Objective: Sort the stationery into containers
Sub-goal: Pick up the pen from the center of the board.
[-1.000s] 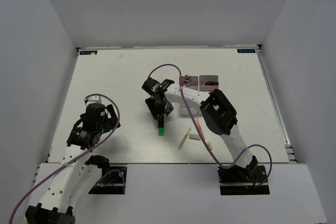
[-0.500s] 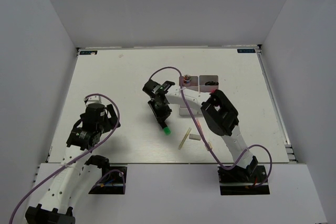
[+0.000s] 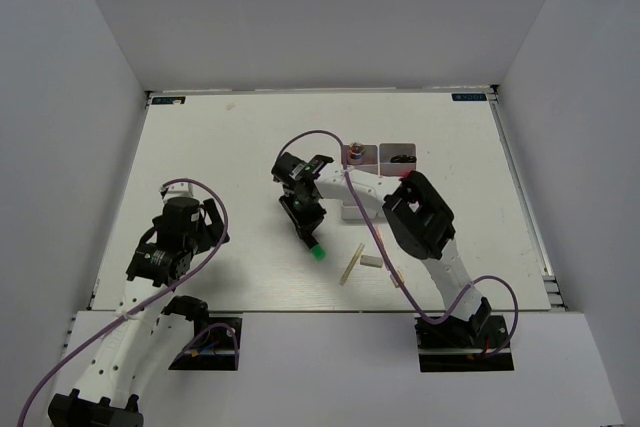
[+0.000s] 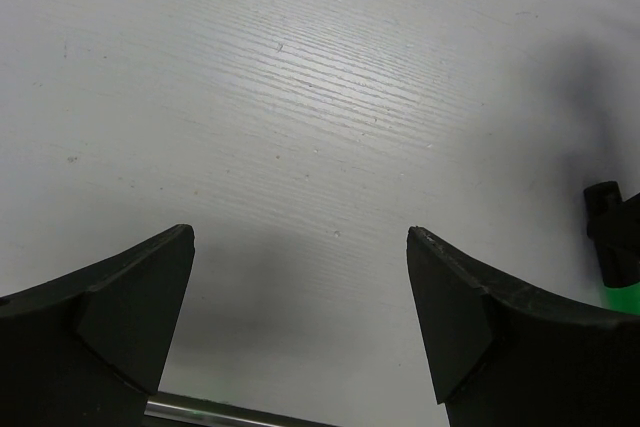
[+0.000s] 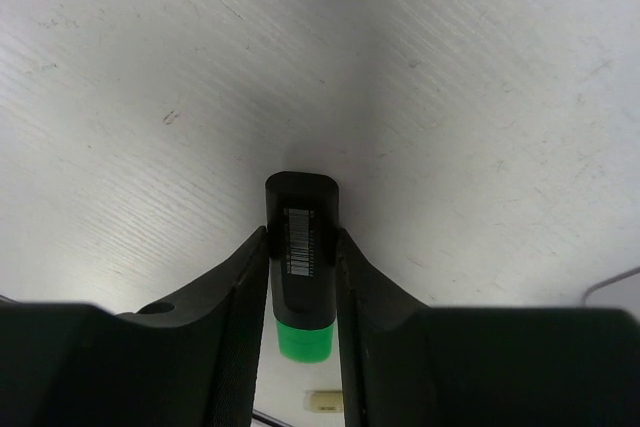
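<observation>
The robot should next lift its right gripper outward and to the right in the top view and release the marker (image 3: pixel 314 243) over the middle compartment of the right-hand row, because another marker, with a pink cap, already lies there.
My right gripper (image 3: pixel 307 225) is shut on the black-green marker (image 3: pixel 314 243) at mid-table, its green cap pointing toward the near right. In the right wrist view both fingers (image 5: pixel 245 287) press the marker's black barrel (image 5: pixel 303 247), and the green cap (image 5: pixel 303 339) shows below. The white bins (image 3: pixel 380 154) stand behind, partly hidden by the right arm; one holds something pink, another something black. A cream stick (image 3: pixel 351 263), a small eraser block (image 3: pixel 370 261) and another stick (image 3: pixel 397 275) lie near the front. My left gripper (image 3: pixel 214 223) is open and empty over bare table at the left.
The right arm's elbow (image 3: pixel 420 212) and purple cable arch over the bins and the loose sticks. The marker's end shows at the right edge of the left wrist view (image 4: pixel 612 247). The cream stick's end (image 5: pixel 322 403) shows below the marker in the right wrist view.
The right gripper has turned with the marker, so the green cap swung from pointing straight toward the near edge to pointing near right. The left arm has not moved.
</observation>
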